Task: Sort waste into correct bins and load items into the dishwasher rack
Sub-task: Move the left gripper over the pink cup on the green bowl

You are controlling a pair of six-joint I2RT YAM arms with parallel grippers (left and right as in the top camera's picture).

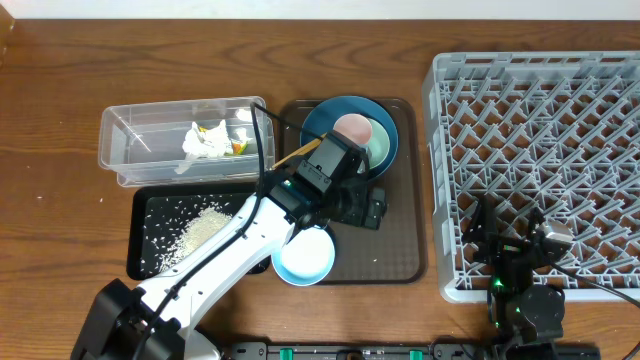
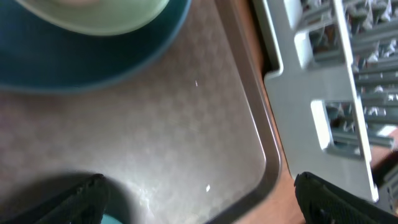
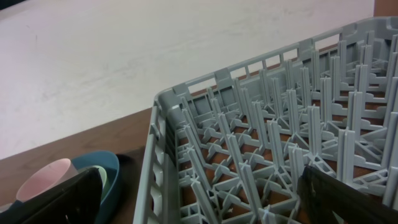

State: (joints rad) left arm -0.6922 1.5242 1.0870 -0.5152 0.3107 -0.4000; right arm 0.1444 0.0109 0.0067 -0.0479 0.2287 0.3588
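My left gripper will move outward next and then go down onto the rim of the small pink cup (image 1: 340, 125), because the cup sits on top of the mint-green bowl.
The clear tub (image 1: 125, 150) holds the crumpled white napkin (image 1: 203, 143) and the yellow-green wrapper (image 1: 238, 146). The black tray (image 1: 145, 215) holds loose rice (image 1: 200, 228). The dark-blue plate (image 1: 388, 128) carries the mint-green bowl (image 1: 380, 152) and the pink cup (image 1: 352, 128). The small white bowl (image 1: 303, 256) sits at the front of the brown tray. My left gripper (image 1: 365, 207) is open and empty above the brown tray, between plate and white bowl; it also shows in the left wrist view (image 2: 199, 205). My right gripper (image 3: 205, 199) is open and empty over the grey rack (image 1: 450, 180), at its front left part.
The brown serving tray (image 1: 405, 255) lies between the black tray and the rack, with a few stray grains (image 2: 208, 187) on it. A light wooden stick (image 1: 296, 152) lies at the plate's left edge. The left arm crosses over the white bowl's left side.
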